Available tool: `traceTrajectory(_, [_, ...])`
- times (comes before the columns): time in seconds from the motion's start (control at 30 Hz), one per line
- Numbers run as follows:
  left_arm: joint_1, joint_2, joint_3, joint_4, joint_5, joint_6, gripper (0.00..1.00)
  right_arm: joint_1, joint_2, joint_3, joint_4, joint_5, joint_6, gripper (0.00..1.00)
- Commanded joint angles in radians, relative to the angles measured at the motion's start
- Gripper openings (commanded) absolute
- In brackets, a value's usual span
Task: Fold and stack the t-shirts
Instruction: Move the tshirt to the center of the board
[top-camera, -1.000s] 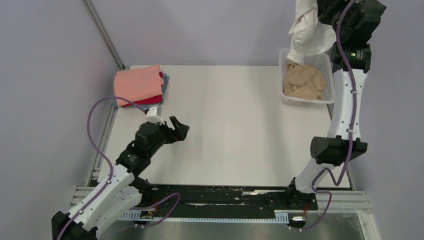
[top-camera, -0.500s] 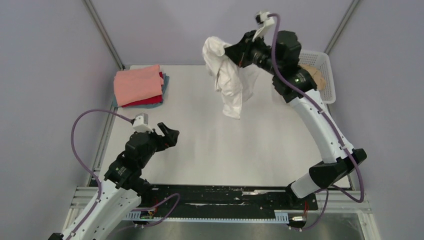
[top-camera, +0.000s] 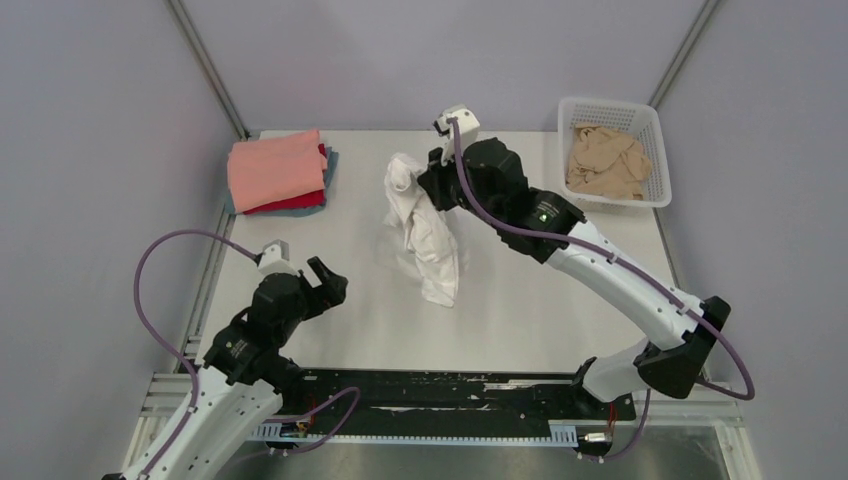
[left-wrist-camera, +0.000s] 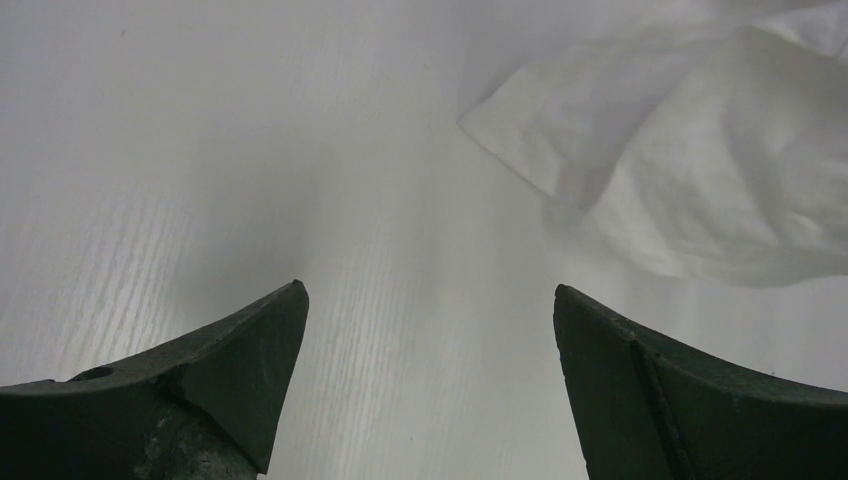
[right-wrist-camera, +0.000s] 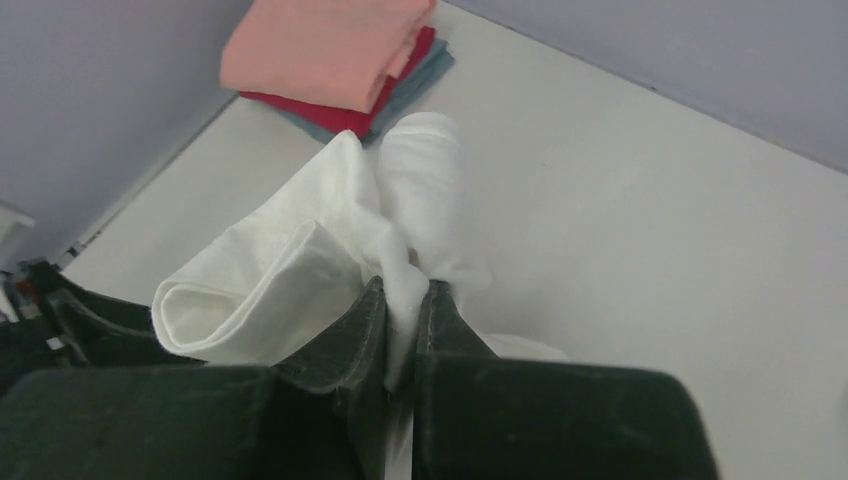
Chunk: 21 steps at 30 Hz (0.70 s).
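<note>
The white t-shirt's nearest edge (left-wrist-camera: 482, 122) is outward and to the right in the top view, and the open fingers of my left gripper span bare table, so the gripper will go down that way onto the edge next.
My right gripper (top-camera: 428, 188) is shut on the white t-shirt (top-camera: 425, 235) and holds it bunched over the middle of the table, its lower end hanging down toward the table. The pinched cloth shows between my fingers in the right wrist view (right-wrist-camera: 405, 295). My left gripper (top-camera: 330, 283) is open and empty at the near left, its jaws wide apart over bare table (left-wrist-camera: 428, 290), with the white t-shirt's edge (left-wrist-camera: 690, 160) ahead to the right. A folded stack with a salmon-pink t-shirt (top-camera: 274, 167) on top of a red (top-camera: 296, 203) and a blue-grey one sits at the far left.
A white lattice basket (top-camera: 652, 128) at the far right holds a crumpled beige-tan t-shirt (top-camera: 604, 162). The folded stack also shows in the right wrist view (right-wrist-camera: 330, 50). A black rail (top-camera: 440, 395) runs along the near table edge.
My right arm has swung the white t-shirt from above the basket leftward and down to the middle of the table. My left gripper has drawn back toward the near edge.
</note>
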Motion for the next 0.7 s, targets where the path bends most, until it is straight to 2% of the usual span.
traceTrajectory(0.0, [-0.002,0.023,0.020,0.012,-0.014,-0.039,1.00,-0.049,-0.121,-0.226,0.000,0.136,0.044,0.05])
traceTrajectory(0.1, [-0.002,0.074,0.025,0.031,-0.009,-0.038,1.00,-0.140,-0.150,-0.428,-0.016,0.138,0.143,0.10])
traceTrajectory(0.17, [-0.003,0.130,0.029,0.060,0.001,-0.032,1.00,-0.235,-0.149,-0.527,-0.036,0.131,0.222,0.17])
traceTrajectory(0.2, [-0.002,0.171,0.028,0.093,0.017,-0.023,1.00,-0.280,-0.145,-0.567,-0.048,0.130,0.264,0.24])
traceTrajectory(0.23, [-0.002,0.195,0.028,0.116,0.027,-0.018,1.00,-0.322,-0.143,-0.600,-0.058,0.139,0.293,0.45])
traceTrajectory(0.27, [-0.001,0.250,0.030,0.161,0.046,-0.010,1.00,-0.351,-0.146,-0.627,-0.059,0.150,0.308,0.80])
traceTrajectory(0.3, [-0.003,0.279,0.037,0.184,0.056,-0.003,1.00,-0.370,-0.153,-0.646,-0.071,0.181,0.325,0.95])
traceTrajectory(0.33, [-0.003,0.342,0.044,0.233,0.072,0.008,1.00,-0.377,-0.168,-0.651,-0.083,0.204,0.335,0.99])
traceTrajectory(0.43, [-0.002,0.483,0.094,0.355,0.124,0.036,1.00,-0.378,-0.248,-0.679,-0.085,0.231,0.345,1.00])
traceTrajectory(0.53, [-0.001,0.694,0.165,0.436,0.171,0.058,1.00,-0.378,-0.350,-0.734,-0.085,0.262,0.372,1.00])
traceTrajectory(0.67, [-0.001,0.972,0.320,0.504,0.221,0.096,1.00,-0.380,-0.491,-0.822,-0.057,0.202,0.331,1.00])
